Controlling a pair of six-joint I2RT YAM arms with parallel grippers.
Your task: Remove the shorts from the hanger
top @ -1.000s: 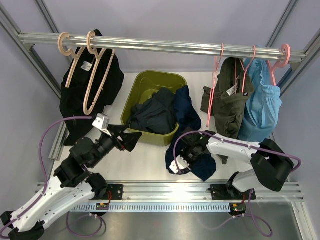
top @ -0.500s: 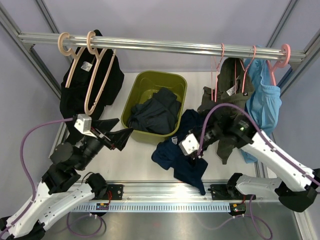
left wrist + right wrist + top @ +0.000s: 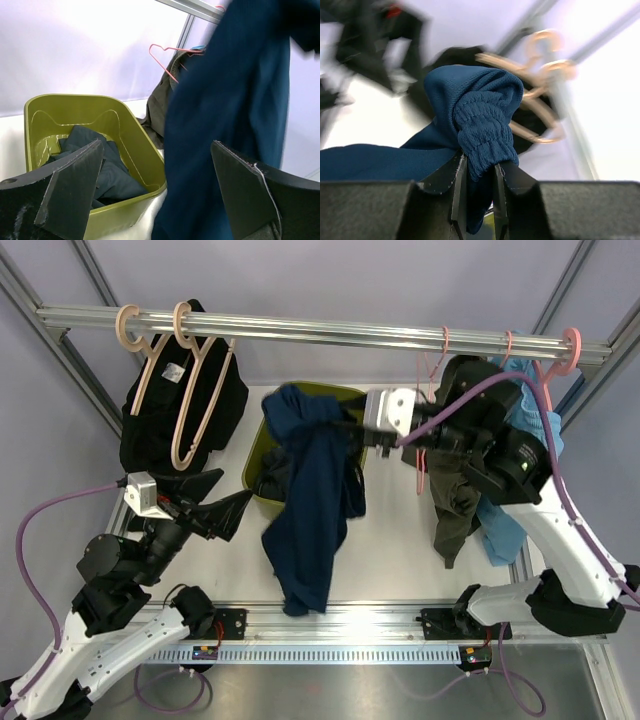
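I need to lift the navy blue shorts (image 3: 312, 505) outward with my right gripper and then lower them over the olive-green bin (image 3: 258, 445), because the shorts hang past the bin's near rim.
My right gripper (image 3: 352, 430) is shut on the elastic waistband of the navy blue shorts (image 3: 312, 505) and holds them high over the olive-green bin (image 3: 258, 445). The shorts hang limp to the table's front edge. In the right wrist view the bunched waistband (image 3: 482, 112) sits pinched in the gripper (image 3: 479, 164). The dark teal-slate shorts (image 3: 97, 162) lie in the bin (image 3: 135, 132), mostly hidden in the top view. My left gripper (image 3: 228, 514) is open and empty, left of the hanging shorts. In the left wrist view the gripper (image 3: 157, 150) faces the bin and the navy cloth (image 3: 235, 100).
A metal rail (image 3: 320, 330) spans the back. Black clothes on beige hangers (image 3: 180, 410) hang at its left. An empty pink hanger (image 3: 428, 390), the olive-green pair (image 3: 455, 490) and the light-blue pair (image 3: 520, 455) hang at its right, behind my right arm.
My right gripper has risen from the table to over the bin, lifting the navy shorts until they hang free. My left arm has drawn back to the left.
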